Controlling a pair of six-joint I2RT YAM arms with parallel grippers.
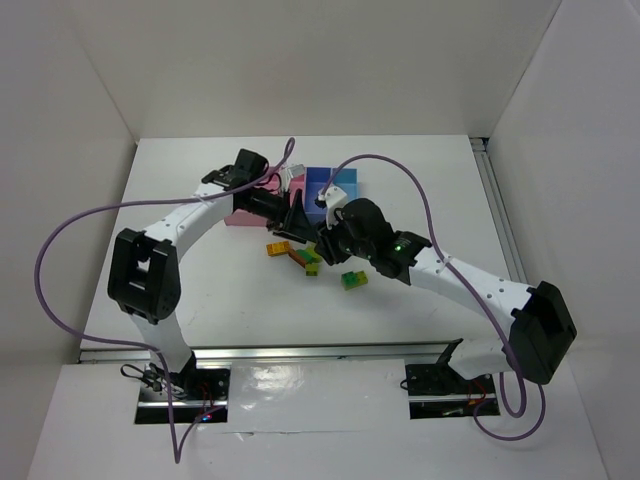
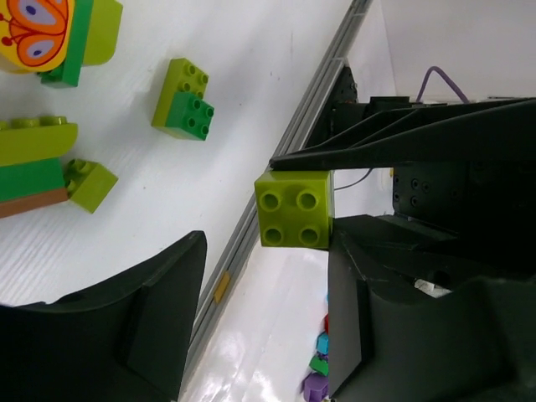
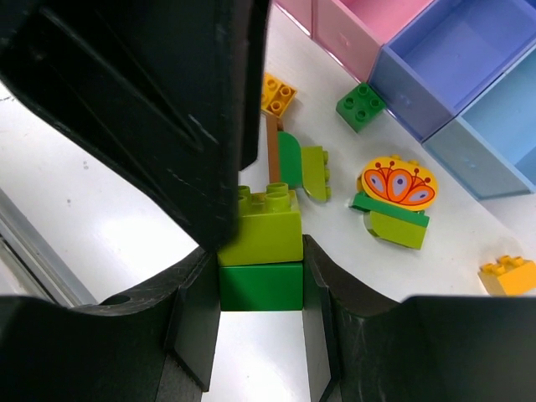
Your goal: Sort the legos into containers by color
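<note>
The light blue bin (image 3: 507,124) is open and lies outward of my fingers. My right gripper, next, will take the dark green lego (image 3: 260,286) outward and let go of it inside that bin.
My right gripper (image 3: 260,272) is shut on a two-brick stack: a yellow-green lego (image 3: 261,228) on a dark green lego (image 3: 260,286). In the top view it (image 1: 322,240) is just in front of the containers (image 1: 325,188). My left gripper (image 2: 268,243) is open, and the same yellow-green lego (image 2: 293,209) sits at its fingertips, against the right finger. Its finger (image 3: 167,100) covers the stack's upper left in the right wrist view. The pink bin (image 3: 368,25), blue-purple bin (image 3: 461,50) and light blue bin (image 3: 502,142) look empty where visible.
Loose legos lie in front of the bins: an orange-yellow brick (image 3: 277,94), a green brick (image 3: 361,106), a butterfly piece (image 3: 399,182), a red-brown and green cluster (image 3: 293,159), another orange brick (image 3: 507,276). A green and yellow-green pair (image 1: 354,280) lies nearer me.
</note>
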